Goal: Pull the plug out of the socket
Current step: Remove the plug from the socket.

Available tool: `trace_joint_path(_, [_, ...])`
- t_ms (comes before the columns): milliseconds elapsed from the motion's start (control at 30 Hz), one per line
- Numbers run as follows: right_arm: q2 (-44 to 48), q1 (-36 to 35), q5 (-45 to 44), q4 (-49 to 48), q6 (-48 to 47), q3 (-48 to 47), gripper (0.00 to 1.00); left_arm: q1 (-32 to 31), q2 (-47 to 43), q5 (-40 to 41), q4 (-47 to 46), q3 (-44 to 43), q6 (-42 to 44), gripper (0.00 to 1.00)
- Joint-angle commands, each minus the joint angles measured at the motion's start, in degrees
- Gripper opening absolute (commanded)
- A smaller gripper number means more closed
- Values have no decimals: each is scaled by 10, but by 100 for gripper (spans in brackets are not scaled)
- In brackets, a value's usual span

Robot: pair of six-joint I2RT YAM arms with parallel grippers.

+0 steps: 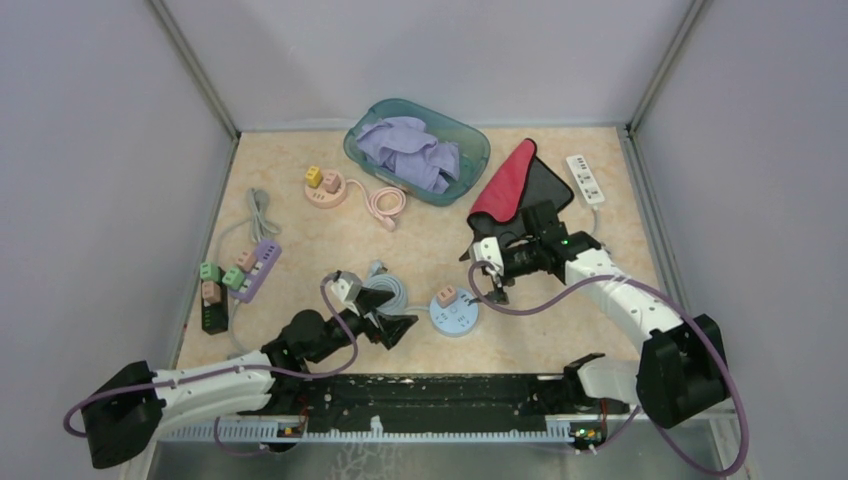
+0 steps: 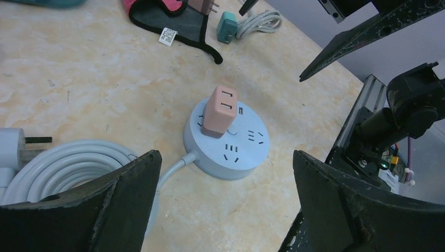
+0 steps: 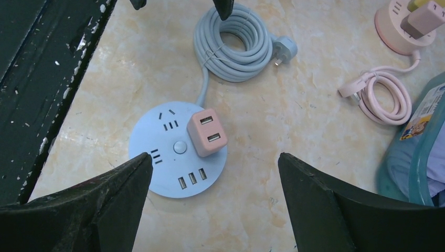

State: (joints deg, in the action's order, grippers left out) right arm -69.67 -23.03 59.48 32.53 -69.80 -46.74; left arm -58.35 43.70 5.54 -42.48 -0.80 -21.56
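The plug stands at an angle to my right gripper's open fingers, so I will next turn it slightly over the socket, then lower it around the plug.
A pink plug [image 1: 446, 295] sits in a round blue socket [image 1: 455, 315] near the table's front middle. It shows in the left wrist view as the plug [image 2: 220, 111] on the socket [image 2: 228, 142], and in the right wrist view as the plug [image 3: 207, 132] on the socket [image 3: 168, 157]. My left gripper [image 1: 392, 318] is open, just left of the socket. My right gripper [image 1: 490, 275] is open, just right of and above the socket. Neither touches the plug.
The socket's coiled grey cable [image 1: 388, 288] lies by the left gripper. A pink round socket [image 1: 326, 187], a purple power strip [image 1: 255, 268], a teal bin of cloth [image 1: 415, 148], a red and black cloth [image 1: 515, 185] and a white strip [image 1: 585, 178] lie further back.
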Motion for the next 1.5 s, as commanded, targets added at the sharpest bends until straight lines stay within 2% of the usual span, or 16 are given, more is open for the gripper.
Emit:
trace_joint_path(0, [-4,-13,2,-18,-3,-1,90,2,2,31,-13,13,-28,100])
trace_joint_path(433, [-32,-45,-38,-22,-19,-7,90,3,27,29,-7,13,-20,100])
trace_joint_path(733, [-84,-89,-90,9,-46,-48,87,3,50,33,-15,19,-18,100])
trace_joint_path(1100, [-155,-103,-103,56,-105,-121,86,2,49,27,-1,17,-5,100])
trace_joint_path(1300, [-178,-129,-122,54,-102,-126,84,3,43,22,-9,26,-4,100])
trace_joint_path(1400, [-190,-138,-139,35,-79,-126,82,3,43,22,-12,29,-4,100])
trace_joint_path(1467, [-207,-140,-148,38,-69,-136,77,3,44,22,-13,29,-3,100])
